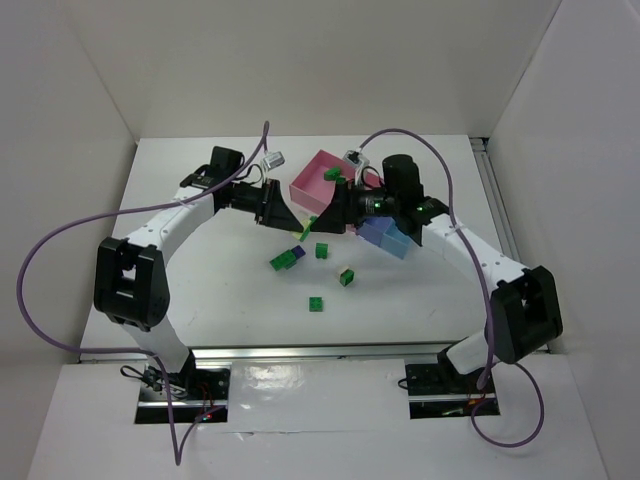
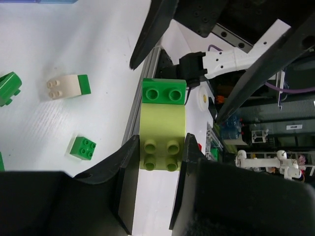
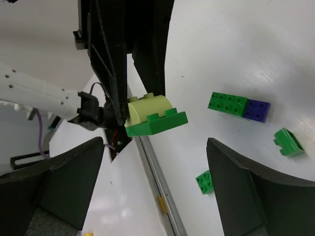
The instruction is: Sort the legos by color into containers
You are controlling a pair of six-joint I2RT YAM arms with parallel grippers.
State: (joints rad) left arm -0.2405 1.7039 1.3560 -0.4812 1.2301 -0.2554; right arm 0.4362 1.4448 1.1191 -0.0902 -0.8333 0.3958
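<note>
My left gripper carries the yellow-green lego outward over the smaller pink tray beside the blue trays next and releases it. Green is in the large tray (image 1: 312, 188).
My left gripper (image 2: 158, 160) is shut on a pale yellow-green lego (image 2: 162, 132) that has a green lego (image 2: 164, 92) stuck on its far end. It holds the pair in the air above the table. In the right wrist view the same pair (image 3: 152, 115) hangs between the wide-open fingers of my right gripper (image 3: 155, 147), which touches nothing. In the top view the two grippers, left (image 1: 292, 218) and right (image 1: 322, 218), meet in front of the large pink tray (image 1: 312, 188). A green lego (image 1: 332, 172) lies in that tray.
Loose on the table are a joined green and purple lego (image 1: 285, 259) and green legos (image 1: 321, 251), (image 1: 347, 276), (image 1: 315, 303). Blue trays (image 1: 388, 238) sit under my right arm. A pale and green lego (image 2: 69, 87) shows in the left wrist view.
</note>
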